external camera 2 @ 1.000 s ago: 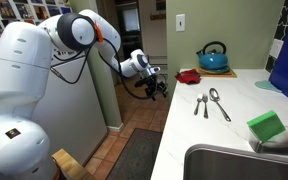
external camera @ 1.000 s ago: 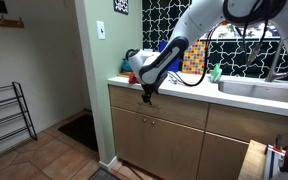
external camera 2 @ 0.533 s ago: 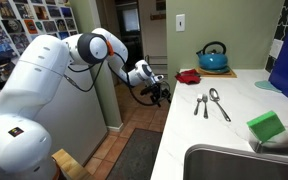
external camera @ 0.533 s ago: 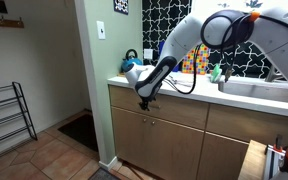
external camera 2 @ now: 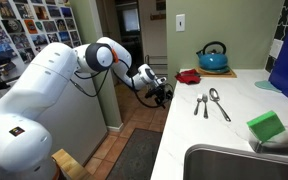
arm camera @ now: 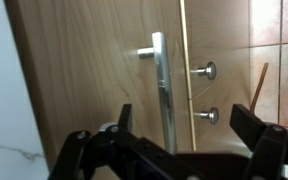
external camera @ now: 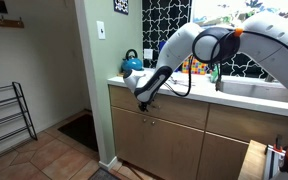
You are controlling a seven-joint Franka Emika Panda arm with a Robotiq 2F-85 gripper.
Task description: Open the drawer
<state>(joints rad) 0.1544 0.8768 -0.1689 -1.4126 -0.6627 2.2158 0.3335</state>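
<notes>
My gripper will next move open, straight in toward the front of the drawer, around the metal bar handle and close, because the bar already runs between its fingers.
The drawer (external camera: 162, 108) is the shallow light-wood front just under the counter, and it is shut. In the wrist view its wood front (arm camera: 84, 70) fills the left side, with the small metal bar handle (arm camera: 160, 75) running down the middle. My gripper (arm camera: 189, 113) is open, and the handle lies between its two black fingers, closer to one finger. In both exterior views the gripper (external camera: 144, 100) (external camera 2: 162, 94) sits at the drawer front by the counter's edge. The drawer's inside is hidden.
Two cabinet doors with round knobs (arm camera: 204, 72) lie below the drawer. On the counter are a teal kettle (external camera 2: 213, 57), a red cloth (external camera 2: 189, 76), a fork and spoon (external camera 2: 210, 103) and a green sponge (external camera 2: 267, 126), next to the sink (external camera 2: 234, 160). A wall corner (external camera: 92, 80) stands beside the cabinet.
The arm has folded lower over the counter. The gripper has edged slightly down and in toward the drawer front. The drawer has stayed shut.
</notes>
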